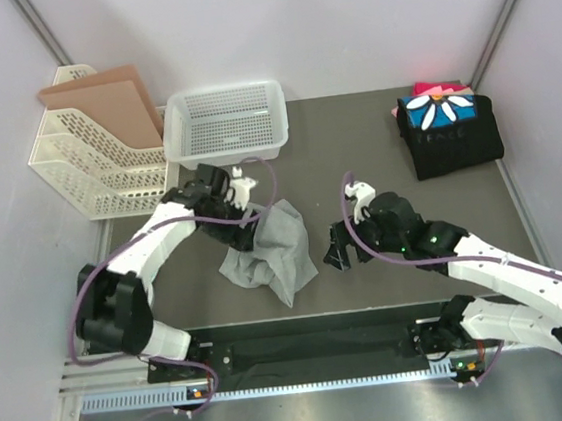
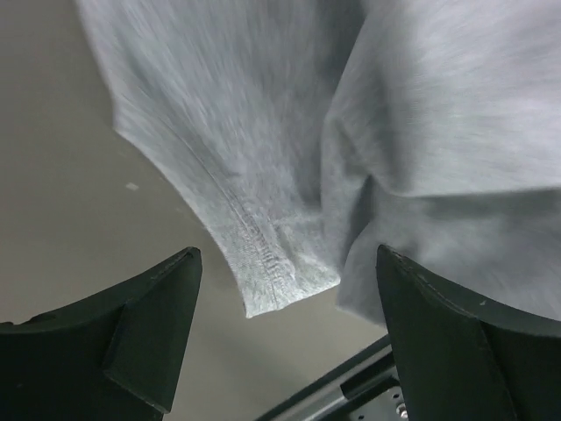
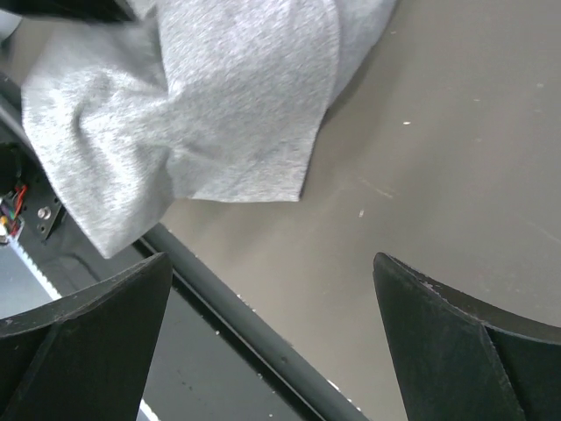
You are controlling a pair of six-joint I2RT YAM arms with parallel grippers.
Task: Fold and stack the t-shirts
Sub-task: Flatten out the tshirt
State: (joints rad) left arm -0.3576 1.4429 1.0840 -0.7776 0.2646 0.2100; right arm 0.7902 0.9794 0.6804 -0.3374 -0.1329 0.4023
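My left gripper moves down and outward toward the mesh basket next, onto the grey shirt's upper edge ahead of its open fingers.
The light heather-grey t-shirt (image 1: pixel 273 249) lies crumpled on the dark table, left of centre. My left gripper (image 1: pixel 244 227) is over its upper left part. In the left wrist view the left gripper (image 2: pixel 285 294) is open, with a hemmed corner of the grey shirt (image 2: pixel 263 175) just ahead of the fingers and not held. My right gripper (image 1: pixel 338 251) is open and empty just right of the shirt. In the right wrist view the right gripper (image 3: pixel 272 298) has the shirt (image 3: pixel 219 114) ahead of it. A folded stack stands at the back right: a black shirt with a blue daisy panel (image 1: pixel 451 132) on pink/red ones (image 1: pixel 436 88).
A white mesh basket (image 1: pixel 227 123) stands at the back centre. A white file rack (image 1: pixel 80 166) with brown cardboard (image 1: pixel 109 103) stands at the back left. A black rail (image 1: pixel 306 349) runs along the table's near edge, also in the right wrist view (image 3: pixel 237 320).
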